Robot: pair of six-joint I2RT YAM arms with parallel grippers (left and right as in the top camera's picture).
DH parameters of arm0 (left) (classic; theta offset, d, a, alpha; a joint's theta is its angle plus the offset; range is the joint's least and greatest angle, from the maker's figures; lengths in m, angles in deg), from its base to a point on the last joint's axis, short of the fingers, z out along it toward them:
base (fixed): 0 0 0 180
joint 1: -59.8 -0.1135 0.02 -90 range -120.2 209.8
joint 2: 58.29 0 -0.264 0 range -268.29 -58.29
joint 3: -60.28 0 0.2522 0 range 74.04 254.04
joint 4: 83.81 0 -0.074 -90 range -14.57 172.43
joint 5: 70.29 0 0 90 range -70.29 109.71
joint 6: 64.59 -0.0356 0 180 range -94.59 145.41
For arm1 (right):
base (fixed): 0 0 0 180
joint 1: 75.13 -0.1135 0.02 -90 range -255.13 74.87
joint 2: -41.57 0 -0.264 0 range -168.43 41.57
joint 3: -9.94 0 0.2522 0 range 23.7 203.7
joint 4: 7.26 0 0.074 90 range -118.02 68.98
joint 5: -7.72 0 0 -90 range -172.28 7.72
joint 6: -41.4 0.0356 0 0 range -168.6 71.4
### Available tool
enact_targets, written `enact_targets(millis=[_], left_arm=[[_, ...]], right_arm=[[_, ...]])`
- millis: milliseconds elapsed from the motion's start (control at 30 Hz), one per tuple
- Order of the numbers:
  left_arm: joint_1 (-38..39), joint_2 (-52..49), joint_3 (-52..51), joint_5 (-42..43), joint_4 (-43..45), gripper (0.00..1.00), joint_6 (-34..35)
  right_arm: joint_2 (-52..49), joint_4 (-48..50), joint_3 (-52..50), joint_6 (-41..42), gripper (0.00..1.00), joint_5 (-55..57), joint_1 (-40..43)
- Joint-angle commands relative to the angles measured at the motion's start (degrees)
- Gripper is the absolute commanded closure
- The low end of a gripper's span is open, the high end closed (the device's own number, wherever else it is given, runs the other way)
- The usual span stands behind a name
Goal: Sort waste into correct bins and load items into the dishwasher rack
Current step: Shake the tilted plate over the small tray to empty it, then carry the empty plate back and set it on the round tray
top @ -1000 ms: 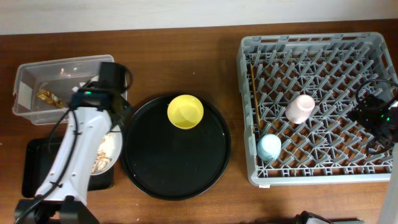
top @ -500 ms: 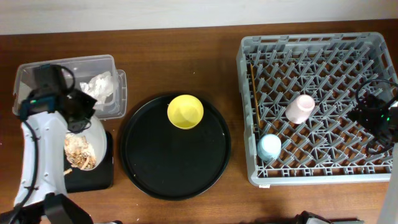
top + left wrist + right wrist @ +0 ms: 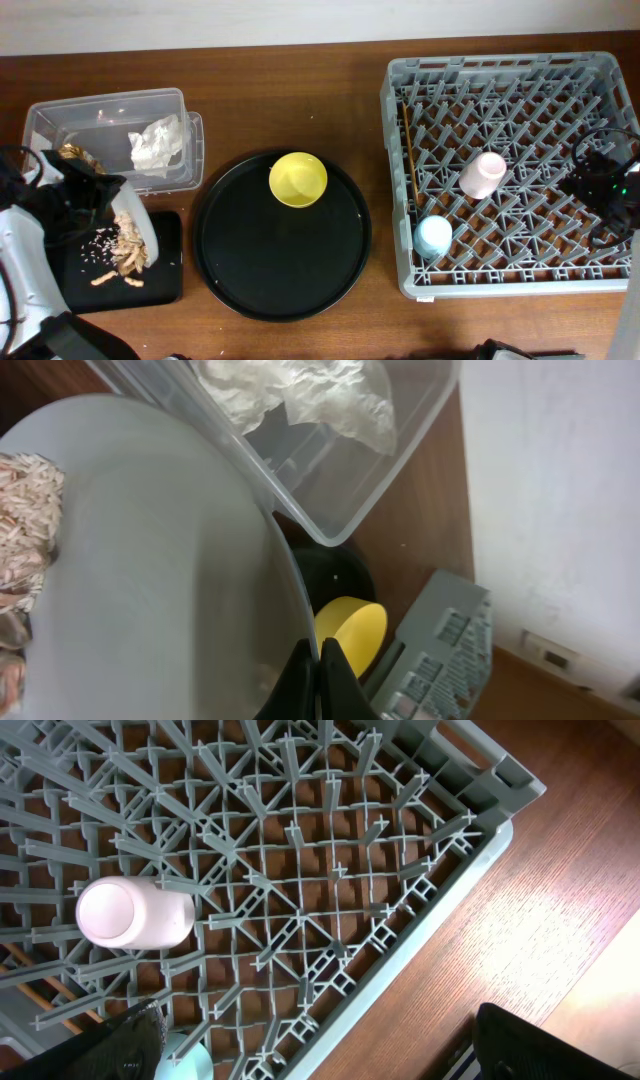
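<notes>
My left gripper will tip the plate's scraps onto the shallow tray. Then it will level the plate and bring it down over the round black tray (image 3: pixel 282 250).
My left gripper (image 3: pixel 97 196) is shut on the rim of the pale grey plate (image 3: pixel 139 226), held steeply tilted over the shallow black tray (image 3: pixel 168 272). Beige food scraps (image 3: pixel 119 251) lie on the plate and the tray. In the left wrist view the jaws pinch the plate (image 3: pixel 150 570) at its edge; scraps (image 3: pixel 22 500) cling at the left. The clear box (image 3: pixel 100 108) holds the white napkin (image 3: pixel 156 144) and the brownish wrapper (image 3: pixel 72 155). The yellow bowl (image 3: pixel 298 179) sits on the round black tray (image 3: pixel 282 250). My right gripper (image 3: pixel 600 185) is open and empty above the rack (image 3: pixel 500 285).
In the rack lie the pink cup (image 3: pixel 483 174), the light-blue cup (image 3: pixel 434 236) and the chopsticks (image 3: pixel 409 150) along its left side. The right wrist view shows the pink cup (image 3: pixel 135 913) and the rack's corner (image 3: pixel 470 850) with bare wood table beyond.
My left arm has swung left and to the front from the clear box, carrying the plate and tipping it over the black tray. Scraps have slid down onto the tray. The right arm has not moved.
</notes>
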Motion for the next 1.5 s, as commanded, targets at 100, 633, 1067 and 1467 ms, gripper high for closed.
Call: enact_targets(millis=[100, 633, 1067, 1467], left_arm=[[-7.0, 1.2, 0.9, 11.5, -4.0, 0.99, -2.9], [-10.5, 1.2, 0.8, 14.7, -11.3, 0.99, -8.0], [4.7, 2.8, 0.8, 19.7, -24.8, 0.99, -22.8], [66.5, 2.5, 0.8, -37.5, -9.6, 0.99, 7.3]], right_arm=[[0.4, 0.0, 0.2, 0.5, 0.01, 0.1, 0.3], [0.4, 0.0, 0.2, 0.5, 0.01, 0.1, 0.3], [0.4, 0.0, 0.2, 0.5, 0.01, 0.1, 0.3], [0.4, 0.0, 0.2, 0.5, 0.01, 0.1, 0.3]])
